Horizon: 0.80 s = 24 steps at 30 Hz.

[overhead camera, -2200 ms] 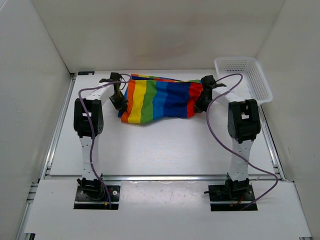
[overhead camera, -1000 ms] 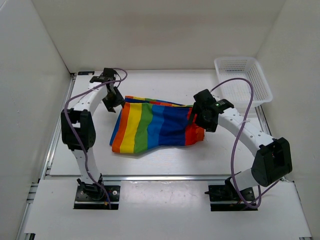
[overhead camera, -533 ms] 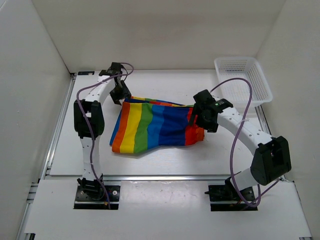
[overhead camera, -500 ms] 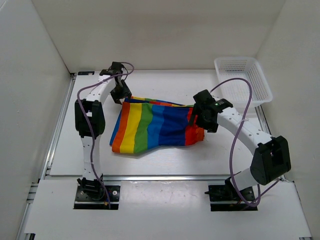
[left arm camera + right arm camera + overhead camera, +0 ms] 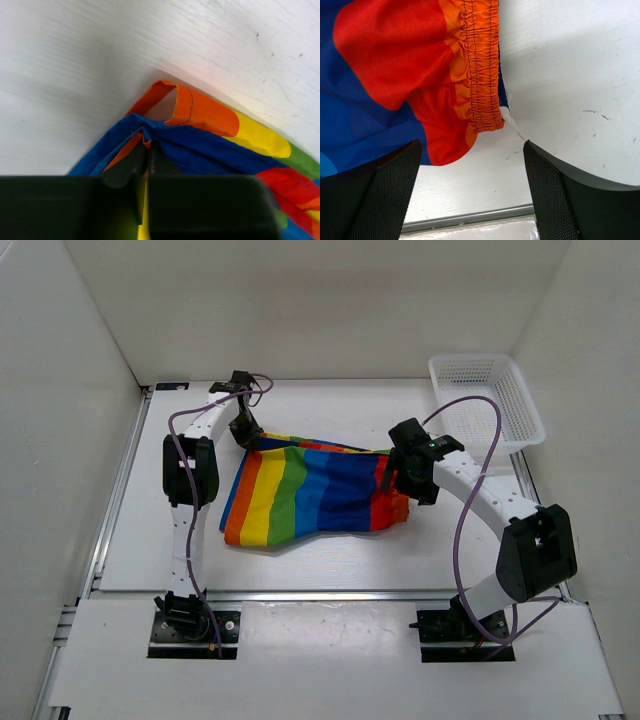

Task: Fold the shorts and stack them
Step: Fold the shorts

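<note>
My right gripper will next go down, fingers spread, and close on the gathered orange waistband's near end, which lies below its open fingers.
The shorts (image 5: 310,490) lie flat mid-table, rainbow stripes running orange at the left to blue and red at the right. My left gripper (image 5: 249,438) is at their far left corner, shut on a pinch of blue and orange fabric (image 5: 200,107); the jaws (image 5: 147,152) meet with cloth between them. My right gripper (image 5: 393,478) hovers open over the right end. Its wide-apart fingers (image 5: 380,195) frame the red cloth (image 5: 395,65), the gathered orange waistband (image 5: 480,75) and a bit of white drawstring (image 5: 507,115), and hold nothing.
A white mesh basket (image 5: 490,395) stands at the back right corner. White walls close in the table on the left, back and right. A metal rail (image 5: 320,593) runs along the near edge, and this rail (image 5: 470,217) also shows below the right fingers.
The left gripper moved right to the shorts' far left corner and shut on the fabric. The right arm and the shorts have hardly moved over the last second.
</note>
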{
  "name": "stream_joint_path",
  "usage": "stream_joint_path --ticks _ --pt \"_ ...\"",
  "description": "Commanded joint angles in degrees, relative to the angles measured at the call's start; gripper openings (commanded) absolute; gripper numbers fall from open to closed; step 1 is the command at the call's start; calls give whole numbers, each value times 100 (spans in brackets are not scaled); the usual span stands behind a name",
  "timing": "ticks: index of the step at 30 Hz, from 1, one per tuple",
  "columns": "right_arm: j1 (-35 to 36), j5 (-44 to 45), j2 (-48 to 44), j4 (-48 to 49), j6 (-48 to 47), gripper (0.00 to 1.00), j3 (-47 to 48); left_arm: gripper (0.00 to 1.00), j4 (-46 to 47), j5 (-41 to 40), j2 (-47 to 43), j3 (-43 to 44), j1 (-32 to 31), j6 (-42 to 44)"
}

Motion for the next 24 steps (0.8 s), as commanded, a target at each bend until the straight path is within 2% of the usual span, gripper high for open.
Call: stream_joint_path --ticks 1,8,11,22,23,24 --pt "-46 14 16 -101 -102 86 224 10 -126 41 -354 184 -66 -5" --pt "-46 14 69 -101 -102 86 276 10 -242 -319 -1180 123 -66 47" --pt "-46 -38 174 -101 -155 86 276 10 -242 -258 -1242 322 -118 47" --pt "-46 14 227 -101 -155 86 329 10 -426 -13 470 2406 -171 -5" --pt "-98 14 227 -101 -155 86 329 13 -505 58 541 2503 -171 -5" --pt "-99 75 227 -154 -155 88 329 31 -505 111 542 2434 -171 -5"
